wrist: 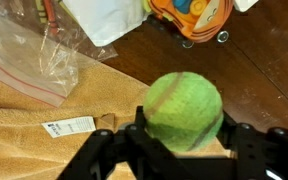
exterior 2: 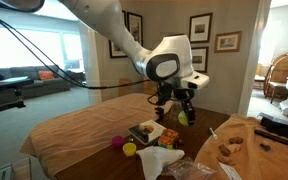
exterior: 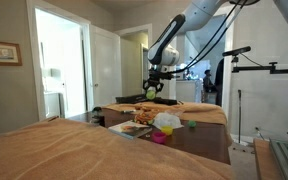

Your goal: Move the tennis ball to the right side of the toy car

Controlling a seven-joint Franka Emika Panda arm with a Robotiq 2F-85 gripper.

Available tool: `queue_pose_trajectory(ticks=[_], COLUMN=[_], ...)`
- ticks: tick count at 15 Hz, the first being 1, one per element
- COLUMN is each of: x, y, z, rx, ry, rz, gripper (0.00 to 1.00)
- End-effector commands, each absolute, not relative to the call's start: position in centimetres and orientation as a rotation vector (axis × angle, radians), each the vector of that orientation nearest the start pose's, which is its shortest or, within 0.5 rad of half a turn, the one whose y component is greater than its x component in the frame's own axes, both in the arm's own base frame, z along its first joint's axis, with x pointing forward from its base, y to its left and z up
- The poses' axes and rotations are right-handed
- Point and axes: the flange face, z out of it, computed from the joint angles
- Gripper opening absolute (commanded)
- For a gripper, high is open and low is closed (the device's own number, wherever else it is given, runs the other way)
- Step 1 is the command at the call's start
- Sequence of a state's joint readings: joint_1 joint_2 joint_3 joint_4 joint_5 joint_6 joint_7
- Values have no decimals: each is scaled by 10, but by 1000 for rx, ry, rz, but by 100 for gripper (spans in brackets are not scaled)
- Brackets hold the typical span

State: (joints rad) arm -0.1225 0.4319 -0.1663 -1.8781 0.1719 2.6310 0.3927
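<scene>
My gripper should next lower the held ball onto the clear dark wood between toy car (wrist: 191,14) and cloth and release it.
The tennis ball (wrist: 184,110) is round and yellow-green, and it fills the lower middle of the wrist view. My gripper (wrist: 182,140) is shut on it, with one black finger on each side. It hangs in the air above the edge of a tan cloth (wrist: 44,105) and the dark wooden tabletop (wrist: 254,70). The toy car (wrist: 191,14) is orange with small wheels and lies at the top of the wrist view, beyond the ball. In both exterior views the gripper (exterior 2: 181,106) (exterior: 154,88) is raised above the table with the ball (exterior 2: 183,117) in its jaws.
A clear plastic bag (wrist: 29,45) and a white paper (wrist: 104,18) lie on the table to the left of the car. A small white label (wrist: 69,126) lies on the cloth. Small pink and yellow items (exterior 2: 125,147) sit near the table's edge. Framed pictures hang on the wall behind.
</scene>
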Motion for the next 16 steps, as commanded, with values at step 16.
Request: queue_pose_trajectory(ticks=[16], x=[687], y=[-209], z=[219], rx=[-2772], ry=[1187], rz=[-321], gripper=[41])
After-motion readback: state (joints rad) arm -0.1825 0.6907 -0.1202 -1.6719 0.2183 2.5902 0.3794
